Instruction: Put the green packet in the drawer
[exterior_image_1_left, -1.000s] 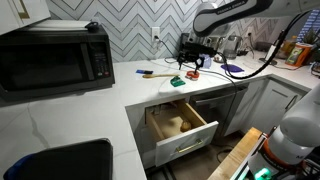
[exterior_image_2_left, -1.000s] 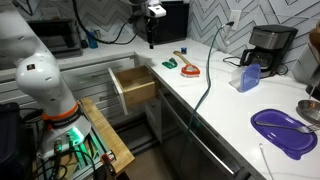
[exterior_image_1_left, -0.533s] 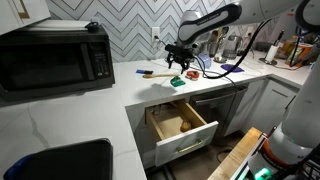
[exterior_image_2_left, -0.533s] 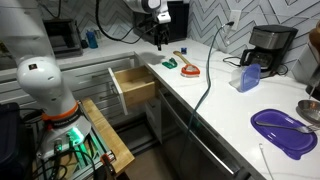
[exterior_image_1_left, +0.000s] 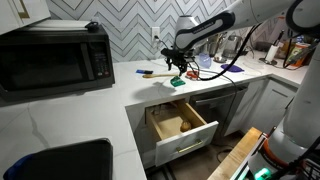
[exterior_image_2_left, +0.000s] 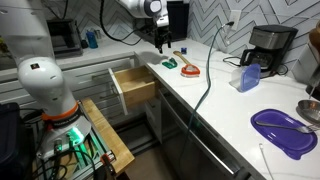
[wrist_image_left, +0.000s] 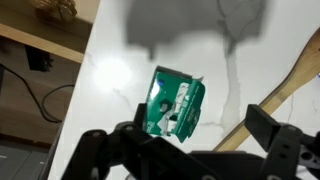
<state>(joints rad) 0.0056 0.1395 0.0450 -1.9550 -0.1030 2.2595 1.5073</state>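
Observation:
Next, my gripper comes down onto the green packet's edge by the wooden-handled tool and closes there, because that edge of the flat packet lies between its open fingers.
The green packet lies flat on the white counter, near its edge. It also shows in both exterior views. My gripper is open and hovers right above the packet, one finger on each side of it, not touching it. In both exterior views the gripper points down over the packet. The drawer is pulled open below the counter; its wooden inside shows one small pale object.
A wooden-handled tool lies close beside the packet, and a small red object lies just past it. A microwave, a coffee maker, a purple plate and a hanging cable are nearby.
The arm has swung across the counter to the green packet and come down over it. The packet and the drawer have not moved.

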